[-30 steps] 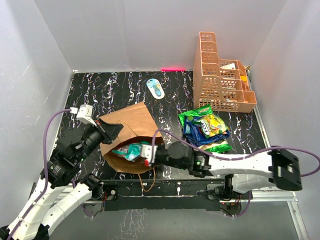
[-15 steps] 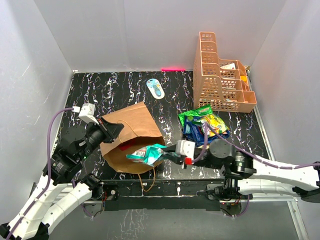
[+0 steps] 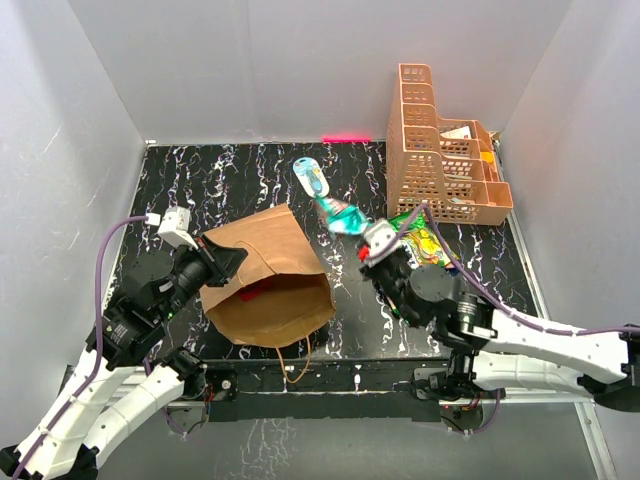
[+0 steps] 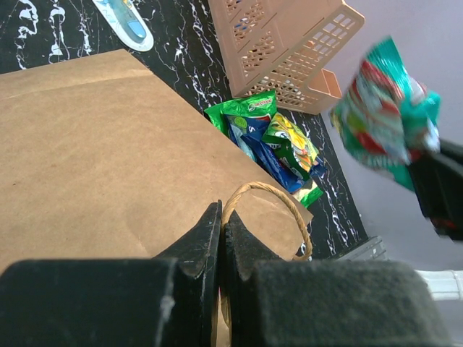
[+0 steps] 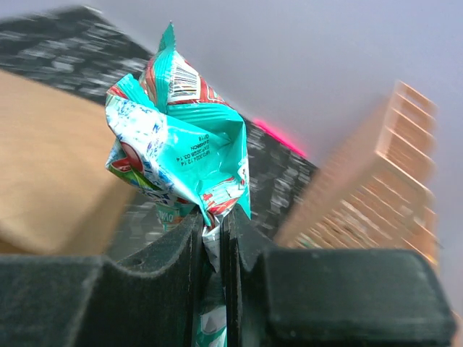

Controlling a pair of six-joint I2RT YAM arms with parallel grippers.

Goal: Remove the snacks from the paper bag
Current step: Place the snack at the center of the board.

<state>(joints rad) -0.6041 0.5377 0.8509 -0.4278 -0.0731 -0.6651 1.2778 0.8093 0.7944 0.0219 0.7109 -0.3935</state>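
Next, my right gripper swings toward the snacks piled by the orange basket, tilts downward and lowers the teal packet onto them.
The brown paper bag (image 3: 262, 262) lies on its side with its mouth toward the arms. My left gripper (image 3: 228, 259) is shut on the bag's twisted handle (image 4: 278, 199); its jaws (image 4: 221, 225) are pressed together on the cord. My right gripper (image 3: 372, 243) is shut on a crumpled teal snack packet (image 3: 344, 215) and holds it in the air to the right of the bag. The packet also shows in the right wrist view (image 5: 181, 141) and the left wrist view (image 4: 387, 108). Several snacks (image 3: 428, 245) lie piled right of the bag. A red packet (image 3: 262, 291) shows inside the bag.
An orange lattice basket (image 3: 440, 150) stands at the back right, close to the snack pile. A small blue-white oval object (image 3: 311, 177) lies behind the bag. Grey walls close in the black marbled table (image 3: 200, 180) on three sides.
My right gripper has drawn the teal packet out of the bag's mouth and carried it up and to the right. The left gripper has kept its hold on the bag.
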